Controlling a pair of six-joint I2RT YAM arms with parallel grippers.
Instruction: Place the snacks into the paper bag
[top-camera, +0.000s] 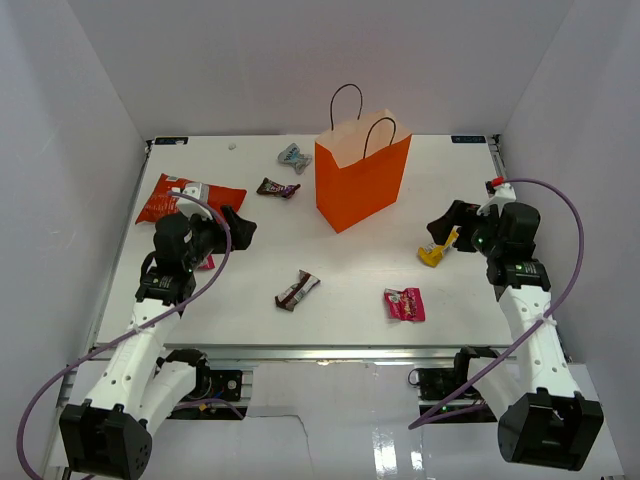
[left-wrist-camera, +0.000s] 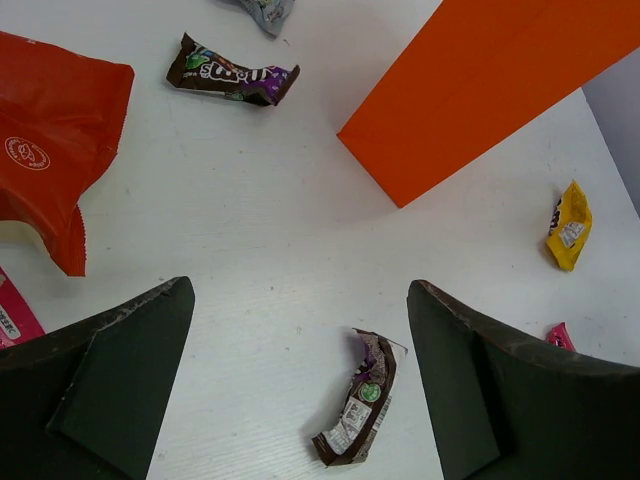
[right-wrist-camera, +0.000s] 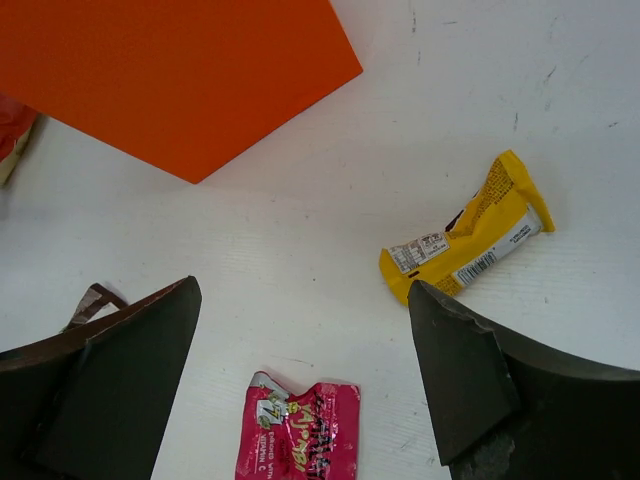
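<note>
The robot's left gripper should next turn toward the red chip bag's near corner (left-wrist-camera: 70, 250) and lower its open fingers around that corner, since the corner juts out as a narrow flap.
The orange paper bag (top-camera: 362, 180) stands upright at the back middle of the table; its side shows in the left wrist view (left-wrist-camera: 480, 90) and the right wrist view (right-wrist-camera: 170, 70). Around it lie a red chip bag (top-camera: 185, 195), two brown candy bars (top-camera: 277, 187) (top-camera: 298, 290), a silvery-blue wrapper (top-camera: 293, 156), a pink packet (top-camera: 404, 304) and a yellow packet (top-camera: 438, 248). My left gripper (top-camera: 238, 228) is open and empty above the table, a brown bar (left-wrist-camera: 358, 400) between its fingers in view. My right gripper (top-camera: 447, 225) is open and empty beside the yellow packet (right-wrist-camera: 465, 232).
White walls enclose the table on three sides. Another pink packet (left-wrist-camera: 12, 315) lies partly under my left arm beside the chip bag (left-wrist-camera: 50, 130). The pink packet (right-wrist-camera: 298, 432) lies below my right gripper.
</note>
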